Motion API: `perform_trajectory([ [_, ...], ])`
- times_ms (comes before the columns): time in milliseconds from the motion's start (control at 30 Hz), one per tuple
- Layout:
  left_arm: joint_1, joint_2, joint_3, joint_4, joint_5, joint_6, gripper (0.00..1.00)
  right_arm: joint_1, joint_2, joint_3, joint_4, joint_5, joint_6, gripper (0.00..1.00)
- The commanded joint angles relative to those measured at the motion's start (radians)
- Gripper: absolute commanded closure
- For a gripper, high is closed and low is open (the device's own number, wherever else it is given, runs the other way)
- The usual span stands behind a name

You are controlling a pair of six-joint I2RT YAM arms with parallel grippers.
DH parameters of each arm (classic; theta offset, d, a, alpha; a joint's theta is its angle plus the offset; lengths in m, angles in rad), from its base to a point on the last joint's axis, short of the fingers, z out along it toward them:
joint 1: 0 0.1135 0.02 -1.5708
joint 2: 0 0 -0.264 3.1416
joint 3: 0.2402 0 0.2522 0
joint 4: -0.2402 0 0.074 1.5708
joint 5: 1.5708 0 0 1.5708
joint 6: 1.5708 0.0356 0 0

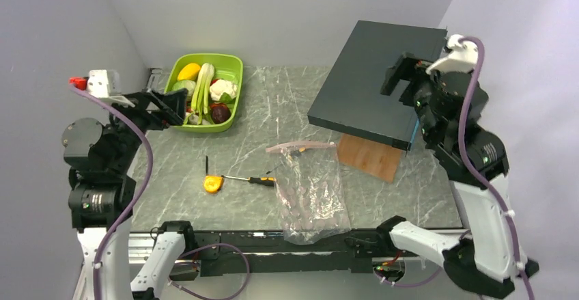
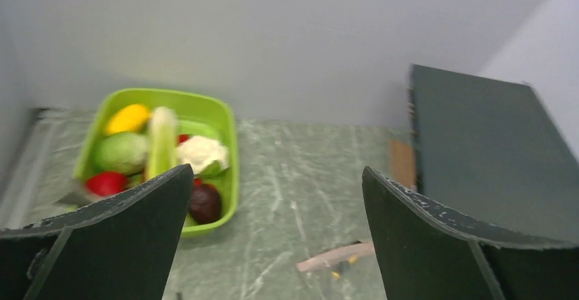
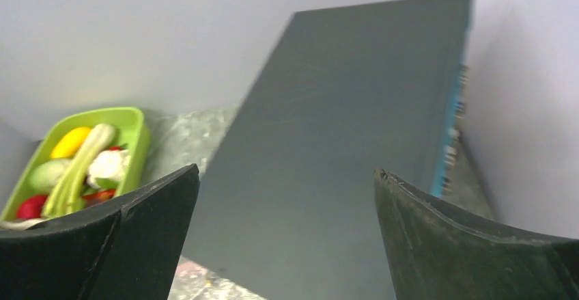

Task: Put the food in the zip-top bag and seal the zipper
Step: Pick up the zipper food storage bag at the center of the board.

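The left gripper swings across, tilts down and descends next, since the flat bag's edge by the screwdriver [image 1: 276, 174] lies below it and to its right in the top view.
The food lies in a lime-green tray [image 1: 235, 64] at the back left: white cauliflower [image 1: 223, 89], a light-green leafy head [image 1: 184, 87] and a dark purple-red round piece [image 1: 219, 113]. The clear zip-top bag [image 1: 311, 194] lies flat at the front centre, its pale pink zipper [image 1: 300, 147] at the far end. My left gripper [image 1: 174, 105] is open and empty beside the tray's near-left side. In its wrist view [image 2: 276, 170] I see the cauliflower [image 2: 201, 152], the dark piece [image 2: 205, 203] and the zipper [image 2: 334, 255]. My right gripper [image 1: 399, 74] is open and empty, raised over the dark board [image 3: 341, 143].
A dark flat board [image 1: 369, 88] stands raised over a flat wooden board [image 1: 369, 158] at the back right. An orange tape measure [image 1: 212, 184] and a yellow-and-black-handled screwdriver [image 1: 258, 180] lie left of the bag. Grey walls close in the left, back and right.
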Motion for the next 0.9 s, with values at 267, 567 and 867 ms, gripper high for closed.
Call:
perform_trajectory([
  [267,-0.565,0.151,-0.641,0.458,-0.052,-0.262,0.01,0.716,0.338,0.134,-0.047,0.195,0.043,0.00],
  [567,-0.767,0.387,-0.835,0.753,-0.336,-0.450,0.01,0.724,0.010,-0.267,0.086,0.241,0.252,0.00],
  [867,-0.818,0.600,-0.826,0.891,-0.388,-0.528,0.07,0.725,-0.129,-0.372,-0.016,0.275,0.306,0.00],
])
